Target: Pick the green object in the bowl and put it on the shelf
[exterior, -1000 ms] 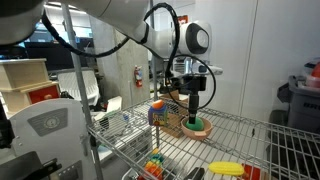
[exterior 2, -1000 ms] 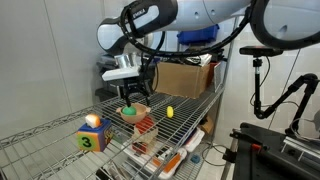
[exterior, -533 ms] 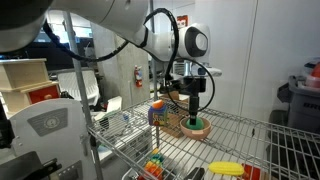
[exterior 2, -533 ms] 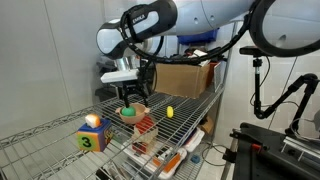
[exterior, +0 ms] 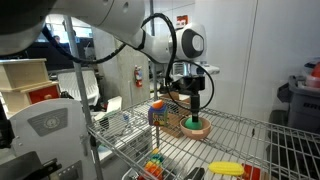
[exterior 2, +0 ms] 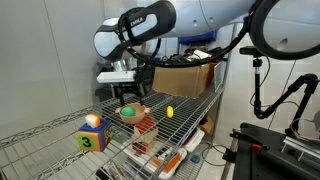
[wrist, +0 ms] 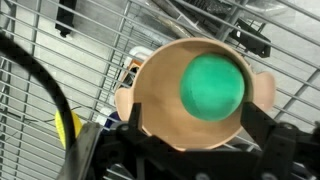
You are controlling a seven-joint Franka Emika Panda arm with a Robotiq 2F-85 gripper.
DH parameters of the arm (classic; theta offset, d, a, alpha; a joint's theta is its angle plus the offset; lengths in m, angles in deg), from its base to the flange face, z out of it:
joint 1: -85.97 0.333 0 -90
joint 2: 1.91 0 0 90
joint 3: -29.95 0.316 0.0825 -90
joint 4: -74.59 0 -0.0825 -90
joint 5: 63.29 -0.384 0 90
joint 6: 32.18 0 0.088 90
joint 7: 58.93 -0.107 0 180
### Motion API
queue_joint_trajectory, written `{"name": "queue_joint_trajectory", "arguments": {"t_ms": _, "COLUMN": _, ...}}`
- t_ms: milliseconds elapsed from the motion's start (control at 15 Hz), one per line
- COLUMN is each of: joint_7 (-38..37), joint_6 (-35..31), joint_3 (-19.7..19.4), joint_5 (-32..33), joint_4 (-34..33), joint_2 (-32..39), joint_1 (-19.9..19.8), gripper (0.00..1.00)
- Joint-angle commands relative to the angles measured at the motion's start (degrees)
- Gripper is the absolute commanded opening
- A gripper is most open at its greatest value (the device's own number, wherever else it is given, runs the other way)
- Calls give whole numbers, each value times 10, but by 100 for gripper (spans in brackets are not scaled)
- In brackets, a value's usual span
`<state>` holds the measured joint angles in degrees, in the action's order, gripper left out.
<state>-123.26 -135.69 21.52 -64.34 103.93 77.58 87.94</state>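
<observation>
I need to lower my gripper into the bowl, off the bowl's middle, before I close it around the green object.
The green object is a round ball lying in the tan-orange bowl, right of the bowl's middle in the wrist view. The bowl stands on the wire shelf. My gripper is open and hangs straight above the bowl, with its dark fingers over the opening, just within the rim on either side. In both exterior views the gripper sits just over the green object in the bowl, apart from it.
A multicoloured cube toy stands on the shelf beside the bowl. An elongated yellow item lies on the other side. Coloured items lie on a lower rack. A cardboard box stands behind.
The arm's wrist has shifted slightly and the gripper has lowered a little. It stays open over the bowl, and the green object has not moved.
</observation>
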Motion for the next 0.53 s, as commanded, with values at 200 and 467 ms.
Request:
{"name": "queue_joint_trajectory", "arguments": {"t_ms": 200, "joint_7": -7, "joint_6": 1, "joint_3": -1, "joint_5": 1, "joint_4": -23, "joint_2": 15, "joint_1": 0, "gripper": 100}}
{"name": "queue_joint_trajectory", "arguments": {"t_ms": 467, "joint_7": -8, "joint_6": 10, "joint_3": -4, "joint_5": 4, "joint_4": -21, "joint_2": 20, "joint_1": 2, "gripper": 100}}
